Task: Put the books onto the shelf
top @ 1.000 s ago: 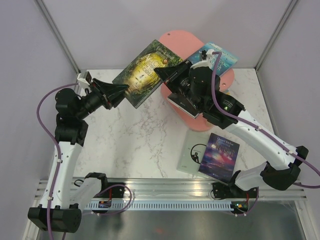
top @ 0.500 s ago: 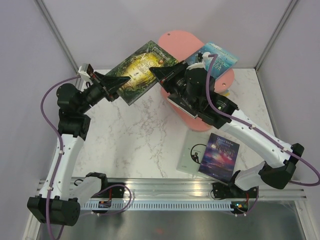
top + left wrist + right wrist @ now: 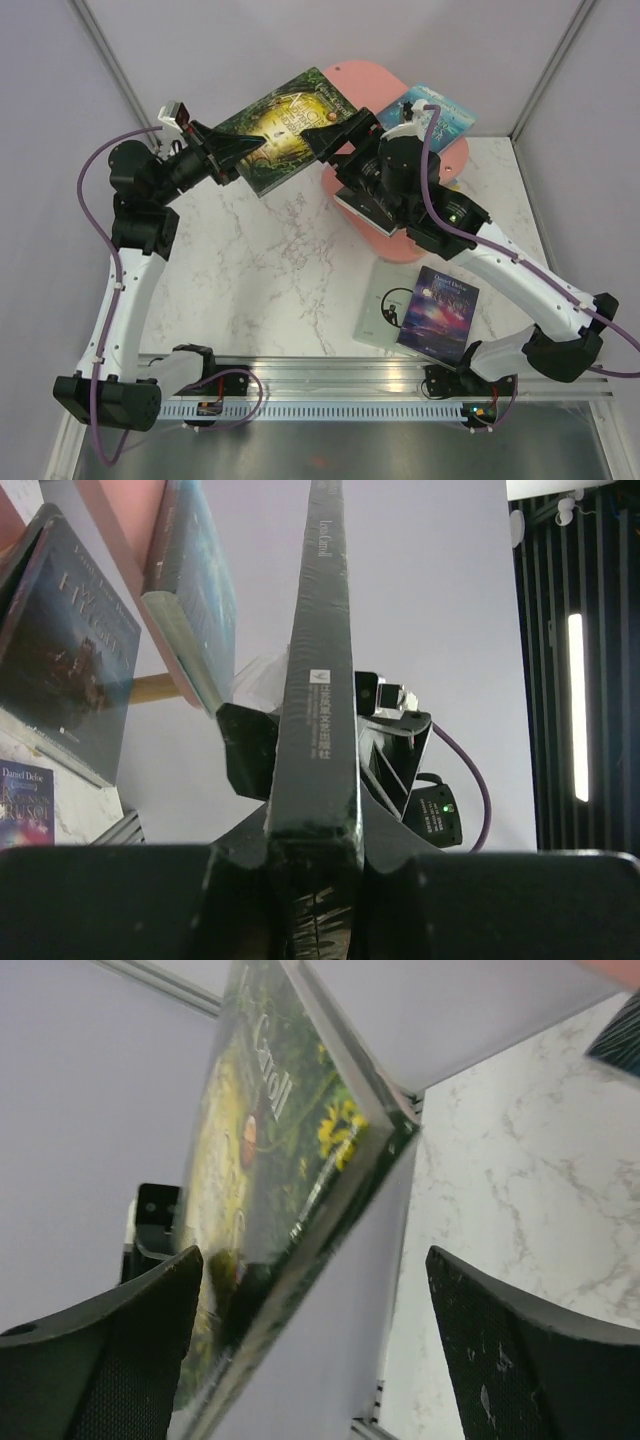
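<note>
My left gripper moves to the right in the top view next, lowers over the teal-blue book point(image 3: 432, 110) and releases. That book's cover faces up on the shelf.
The green-gold book point(image 3: 285, 128) hangs tilted in the air left of the pink shelf point(image 3: 362, 78). My left gripper point(image 3: 243, 152) is shut on its near left edge. In the left wrist view the book's spine point(image 3: 320, 670) rises straight up from between my jaws point(image 3: 315, 880). My right gripper point(image 3: 325, 142) stands open at the book's right edge. In the right wrist view the book point(image 3: 270, 1170) runs between the spread fingers point(image 3: 110, 1350), and I cannot tell if it touches them. A teal-blue book point(image 3: 432, 110) lies on the shelf. A dark grey book point(image 3: 358, 208) sits lower, partly under my right arm.
A purple galaxy book point(image 3: 438, 312) lies on a pale grey-white book point(image 3: 377, 300) on the marble table point(image 3: 270, 270), near the right arm's base. Grey walls point(image 3: 200, 60) close in the back and both sides. The shelf's lower board point(image 3: 400, 248) juts out toward the table's middle.
The right gripper has opened and let go of the green-gold book. The left gripper has closed on the book and lifted it a little higher.
</note>
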{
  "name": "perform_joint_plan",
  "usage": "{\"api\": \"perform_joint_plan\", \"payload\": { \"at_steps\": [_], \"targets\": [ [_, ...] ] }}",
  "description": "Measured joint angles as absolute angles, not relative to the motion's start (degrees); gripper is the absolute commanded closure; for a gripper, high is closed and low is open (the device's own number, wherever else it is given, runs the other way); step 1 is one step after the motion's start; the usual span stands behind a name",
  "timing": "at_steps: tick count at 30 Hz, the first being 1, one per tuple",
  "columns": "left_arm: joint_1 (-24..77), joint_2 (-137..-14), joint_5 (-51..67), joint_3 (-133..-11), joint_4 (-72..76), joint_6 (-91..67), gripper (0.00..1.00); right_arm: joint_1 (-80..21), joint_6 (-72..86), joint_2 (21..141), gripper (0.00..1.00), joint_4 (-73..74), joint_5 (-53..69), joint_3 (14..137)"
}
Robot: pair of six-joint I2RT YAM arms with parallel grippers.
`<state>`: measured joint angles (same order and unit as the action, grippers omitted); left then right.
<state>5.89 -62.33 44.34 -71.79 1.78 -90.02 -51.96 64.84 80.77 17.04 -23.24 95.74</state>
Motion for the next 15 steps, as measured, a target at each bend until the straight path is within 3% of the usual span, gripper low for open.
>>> {"api": "perform_joint_plan", "payload": {
  "at_steps": [10,15],
  "targets": [
    [6.72,-70.04,44.14,-82.39,-0.75,-88.33,0.98,-50.74,52.71,70.35,0.02,28.95,-35.24,100.71],
    [12.69,-76.31,40.32,-90.37,-3.18,-86.61,0.98,-50.72,48.45,63.29,0.02,35.11,-44.1,106.0]
  ]
}}
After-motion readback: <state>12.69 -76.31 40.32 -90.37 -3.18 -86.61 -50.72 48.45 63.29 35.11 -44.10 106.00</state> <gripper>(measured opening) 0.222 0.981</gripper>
